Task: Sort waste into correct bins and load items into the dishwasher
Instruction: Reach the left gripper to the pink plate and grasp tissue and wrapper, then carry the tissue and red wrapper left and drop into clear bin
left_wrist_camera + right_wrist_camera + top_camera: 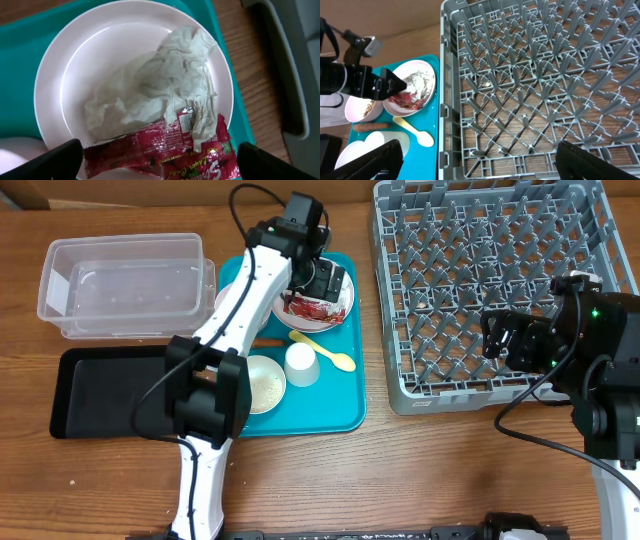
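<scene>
The crumpled white paper drapes onto the wrapper [165, 150] between the left gripper's fingers, so the left gripper needs to lower to the paper's near part first.
A pale plate [345, 292] on the teal tray holds crumpled white paper [160, 85] and a red-and-silver wrapper [165, 150]. My left gripper [162, 162] is open just above the plate, one finger on each side of the wrapper, and it also shows in the overhead view [318, 280]. A yellow spoon [325, 352], a white cup [302, 364], a bowl with rice [265, 383] and an orange-brown stick [268, 343] lie on the tray. A second bowl [357, 107] holds brown food. My right gripper [497, 337] is open and empty over the grey dish rack [490, 280].
The teal tray [340, 405] sits mid-table. A clear tub [125, 285] stands at the back left, with a black tray [100, 390] in front of it. My left arm reaches over the teal tray's left side. Cardboard boxes line the back edge.
</scene>
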Controlling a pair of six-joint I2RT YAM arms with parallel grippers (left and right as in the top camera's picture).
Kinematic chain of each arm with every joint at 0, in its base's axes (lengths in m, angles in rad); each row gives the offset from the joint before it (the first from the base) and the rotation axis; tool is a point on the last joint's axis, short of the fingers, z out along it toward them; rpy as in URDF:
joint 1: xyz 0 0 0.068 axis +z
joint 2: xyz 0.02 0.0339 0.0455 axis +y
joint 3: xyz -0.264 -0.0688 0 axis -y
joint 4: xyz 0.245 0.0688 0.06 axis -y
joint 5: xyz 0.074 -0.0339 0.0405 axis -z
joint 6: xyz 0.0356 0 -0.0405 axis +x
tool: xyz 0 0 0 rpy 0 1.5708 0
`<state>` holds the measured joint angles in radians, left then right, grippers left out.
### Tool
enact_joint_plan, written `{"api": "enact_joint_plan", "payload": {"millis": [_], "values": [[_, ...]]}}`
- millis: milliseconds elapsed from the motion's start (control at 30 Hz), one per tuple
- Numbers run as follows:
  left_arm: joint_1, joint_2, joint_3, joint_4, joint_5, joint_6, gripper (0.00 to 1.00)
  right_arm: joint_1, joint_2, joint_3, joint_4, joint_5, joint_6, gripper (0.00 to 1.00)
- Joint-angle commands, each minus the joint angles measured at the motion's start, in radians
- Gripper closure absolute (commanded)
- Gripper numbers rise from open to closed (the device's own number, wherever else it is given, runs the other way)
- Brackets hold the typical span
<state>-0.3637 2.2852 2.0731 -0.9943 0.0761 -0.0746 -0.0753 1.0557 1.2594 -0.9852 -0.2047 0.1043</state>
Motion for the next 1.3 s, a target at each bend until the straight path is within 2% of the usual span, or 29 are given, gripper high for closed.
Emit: {"api": "enact_joint_plan", "payload": {"millis": [0, 233, 467, 533, 567, 600, 633, 733, 833, 1000, 1267], "values": [[-0.014, 0.029, 0.020, 0.022, -0.053, 0.238, 0.00, -0.003, -0.004, 0.024, 0.002, -0.023, 0.000, 0.00], [-0.013, 0.117, 0.020, 0.066, -0.095, 0.393, 0.00, -0.003, -0.004, 0.024, -0.005, -0.037, 0.000, 0.00], [-0.018, 0.170, 0.020, 0.061, -0.075, 0.457, 0.00, -0.004, -0.004, 0.024, -0.005, -0.037, 0.000, 0.00], [-0.018, 0.184, 0.020, 0.069, -0.076, 0.457, 0.04, -0.004, -0.004, 0.024, -0.005, -0.037, 0.000, 0.00], [-0.018, 0.193, 0.020, 0.076, -0.076, 0.457, 0.11, -0.004, -0.004, 0.024, -0.005, -0.037, 0.000, 0.00], [-0.016, 0.200, 0.020, 0.082, -0.076, 0.457, 0.29, -0.004, -0.004, 0.024, -0.006, -0.037, 0.000, 0.00], [-0.016, 0.205, 0.020, 0.086, -0.077, 0.457, 0.52, -0.004, -0.004, 0.024, -0.005, -0.036, 0.000, 0.00], [-0.016, 0.206, 0.020, 0.091, -0.077, 0.456, 0.96, -0.004, -0.004, 0.024, -0.005, -0.036, 0.000, 0.00], [-0.016, 0.206, 0.023, 0.094, -0.087, 0.449, 0.96, -0.004, -0.004, 0.024, -0.006, -0.036, 0.000, 0.00], [-0.009, 0.205, 0.111, 0.028, -0.087, 0.340, 0.96, -0.004, -0.004, 0.024, -0.006, -0.037, 0.000, 0.00], [0.053, 0.206, 0.581, -0.282, -0.084, 0.146, 0.96, -0.003, -0.004, 0.024, -0.013, -0.037, 0.000, 0.00]]}}
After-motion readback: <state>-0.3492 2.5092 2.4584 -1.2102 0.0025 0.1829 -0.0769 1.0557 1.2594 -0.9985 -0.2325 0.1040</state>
